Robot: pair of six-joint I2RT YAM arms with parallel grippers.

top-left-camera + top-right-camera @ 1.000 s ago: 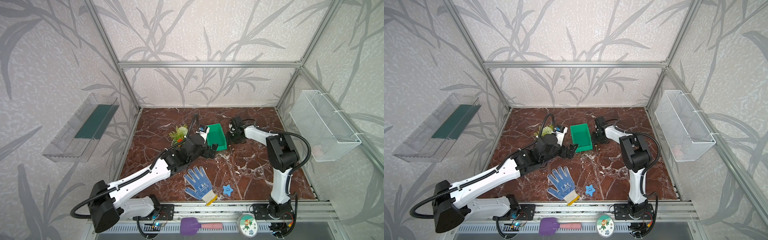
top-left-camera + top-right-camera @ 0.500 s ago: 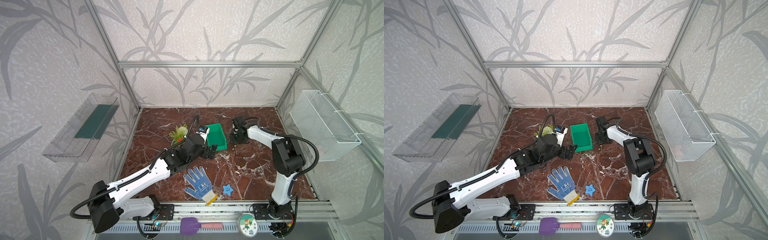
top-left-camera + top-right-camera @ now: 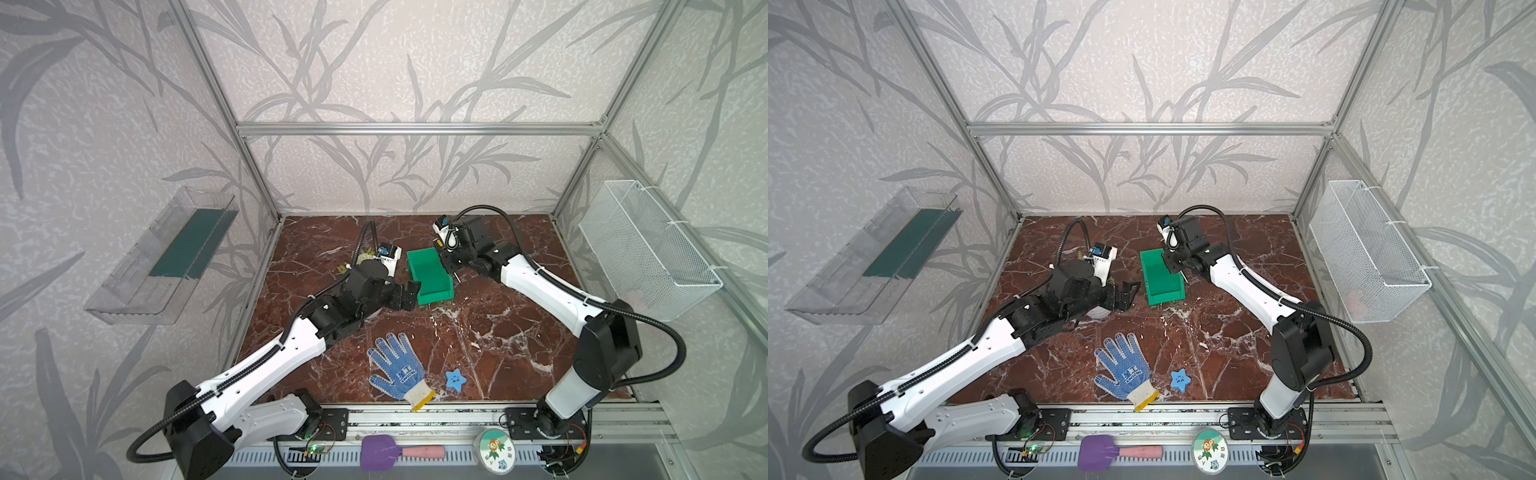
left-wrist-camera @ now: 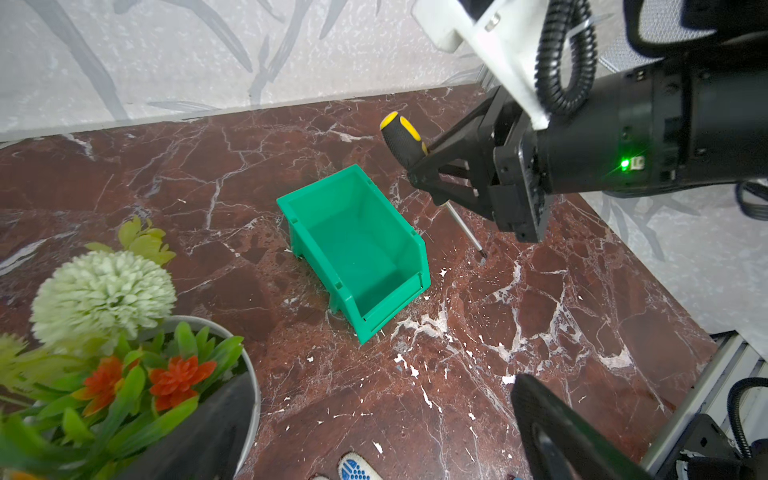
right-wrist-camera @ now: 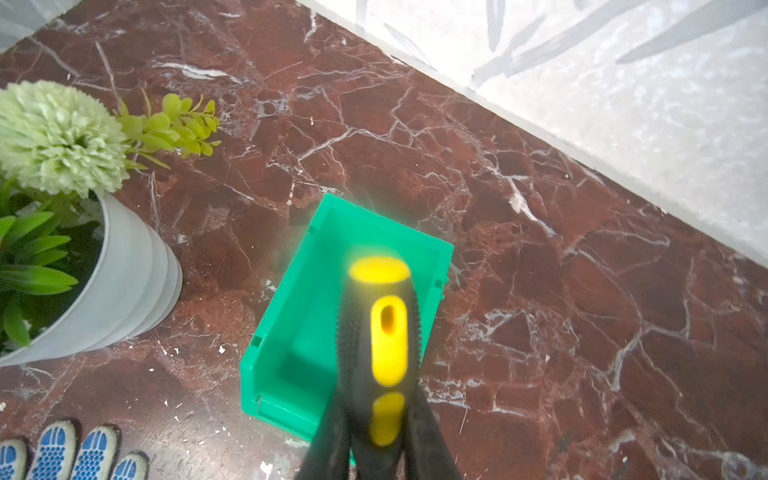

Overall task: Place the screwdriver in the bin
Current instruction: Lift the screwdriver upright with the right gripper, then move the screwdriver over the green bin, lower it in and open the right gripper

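I will next carry the screwdriver (image 4: 401, 135) over the bin's open top with my right gripper and go down to let go of it, because the screwdriver's silver stem still hangs outside the bin's side.
The green bin (image 3: 430, 276) (image 3: 1160, 278) stands open-topped and empty at mid-table, also in the left wrist view (image 4: 357, 245) and the right wrist view (image 5: 291, 332). My right gripper (image 3: 449, 259) (image 3: 1173, 264) (image 4: 419, 174) (image 5: 376, 436) is shut on the screwdriver (image 4: 401, 135) (image 5: 380, 332) at the bin's right wall. The black-and-yellow handle tilts up over the bin. The silver shaft (image 4: 463, 230) (image 3: 456, 275) slants down toward the table just right of the bin. My left gripper (image 3: 409, 295) (image 3: 1127, 293) (image 4: 378, 395) hangs open and empty by the bin's front left corner.
A white pot of artificial flowers (image 4: 124, 332) (image 5: 124, 270) stands left of the bin under my left arm. A blue dotted glove (image 3: 397, 370) and a blue star (image 3: 456, 379) lie near the front. A wire basket (image 3: 648, 249) and a clear tray (image 3: 166, 257) hang on the side walls.
My right gripper closed further on the screwdriver and carried it left, from beside the bin to its right wall. The left arm has moved a little to the left, away from the bin.
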